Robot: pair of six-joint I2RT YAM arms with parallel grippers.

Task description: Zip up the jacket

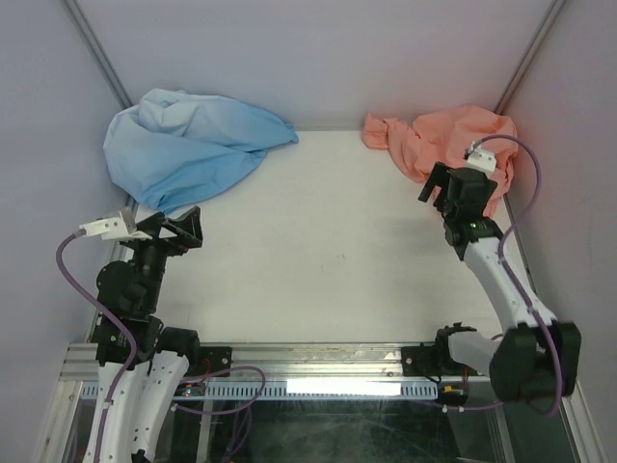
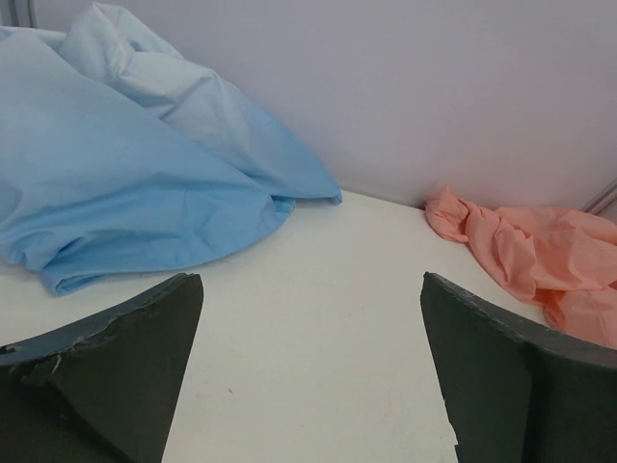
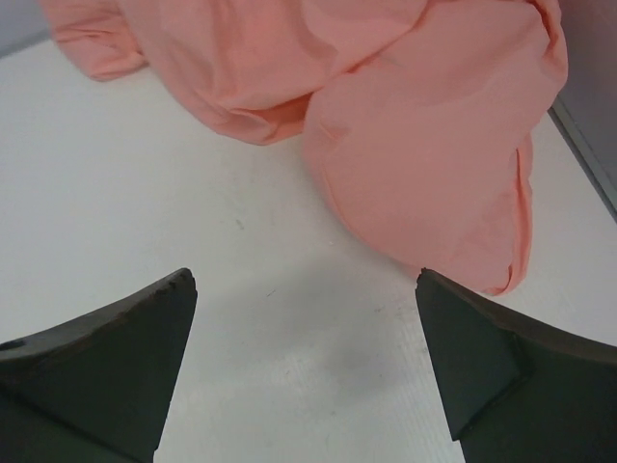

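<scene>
The rounded near flap (image 3: 376, 198) of the salmon-pink jacket (image 3: 415, 125) is closest to my right gripper's open fingers. My right gripper will next lower and ease outward onto it.
The salmon-pink jacket (image 1: 439, 145) lies crumpled in the table's far right corner, and no zip shows in its folds. My right gripper (image 1: 436, 193) hovers just in front of it, open and empty. In the right wrist view the jacket (image 3: 415, 125) bulges close ahead of the open right gripper (image 3: 306, 275), nearest the right finger (image 3: 482, 367). My left gripper (image 1: 191, 228) is at the left side, open, holding nothing. From the left wrist view the jacket (image 2: 540, 256) is far off at the right, beyond the open left gripper (image 2: 310, 280).
A light blue garment (image 1: 188, 145) is heaped in the far left corner, close to my left gripper; the left wrist view shows the light blue garment (image 2: 125, 174) too. Pale walls enclose the white table (image 1: 328, 251) at the back and sides. A metal rail (image 1: 318, 357) runs along the near edge.
</scene>
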